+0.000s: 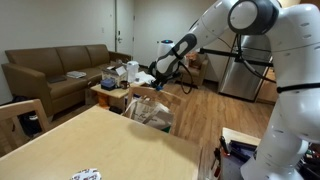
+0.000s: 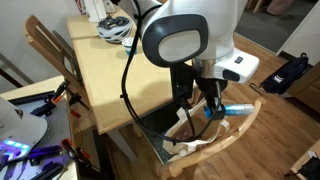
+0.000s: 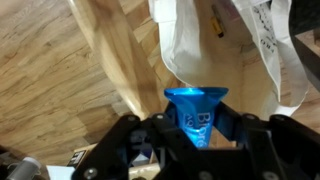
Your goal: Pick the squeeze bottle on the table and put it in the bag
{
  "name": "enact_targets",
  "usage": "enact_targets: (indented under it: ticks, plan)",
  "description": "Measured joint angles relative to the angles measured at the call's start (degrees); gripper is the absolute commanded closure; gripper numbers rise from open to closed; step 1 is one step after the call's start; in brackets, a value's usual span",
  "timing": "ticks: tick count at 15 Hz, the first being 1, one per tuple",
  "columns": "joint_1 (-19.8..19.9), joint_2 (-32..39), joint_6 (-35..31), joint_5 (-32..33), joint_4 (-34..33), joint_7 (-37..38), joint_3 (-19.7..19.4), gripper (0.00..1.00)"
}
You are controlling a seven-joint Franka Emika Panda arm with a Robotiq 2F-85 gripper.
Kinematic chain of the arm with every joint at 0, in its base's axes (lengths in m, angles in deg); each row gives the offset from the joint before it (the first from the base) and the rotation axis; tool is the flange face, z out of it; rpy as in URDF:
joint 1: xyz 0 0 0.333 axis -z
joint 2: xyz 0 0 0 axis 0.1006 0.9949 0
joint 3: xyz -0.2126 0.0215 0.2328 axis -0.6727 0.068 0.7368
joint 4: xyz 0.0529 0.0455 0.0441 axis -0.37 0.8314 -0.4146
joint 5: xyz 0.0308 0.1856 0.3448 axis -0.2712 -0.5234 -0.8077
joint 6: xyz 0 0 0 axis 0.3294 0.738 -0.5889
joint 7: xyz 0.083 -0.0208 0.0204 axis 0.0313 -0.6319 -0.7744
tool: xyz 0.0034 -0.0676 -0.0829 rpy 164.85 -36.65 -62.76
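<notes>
I should move my gripper back next and lower the bottle (image 3: 195, 103) into the white bag's opening (image 3: 222, 50) to release it there, because the bag's opening is below my gripper and back from it.
My gripper (image 3: 195, 128) is shut on the blue squeeze bottle (image 3: 195, 103), which sticks out from between the dark fingers. In the wrist view the white bag (image 3: 190, 40) hangs open just beyond the bottle, with a small yellow item inside. In an exterior view the gripper (image 2: 212, 104) holds the bottle (image 2: 236, 108) above the open bag (image 2: 185, 140), which sits on a wooden chair at the table's edge. In an exterior view the gripper (image 1: 157, 72) hovers above the bag (image 1: 150, 108).
The wooden table (image 2: 110, 70) is beside the bag, with a white helmet-like object (image 2: 115, 28) at its far end. The chair's curved back (image 2: 225, 140) rings the bag. A brown sofa (image 1: 55, 70) and a cluttered low table (image 1: 115, 85) stand behind.
</notes>
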Motion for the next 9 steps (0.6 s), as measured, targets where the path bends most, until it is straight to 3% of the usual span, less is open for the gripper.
enact_targets:
  ticks: [4,9]
  plan:
    - [4.20,0.75,7.22,-4.73,-1.88,-7.83,5.28,0.89]
    - [5.81,0.97,16.95,-6.53,-2.87,-14.56,7.78,0.89]
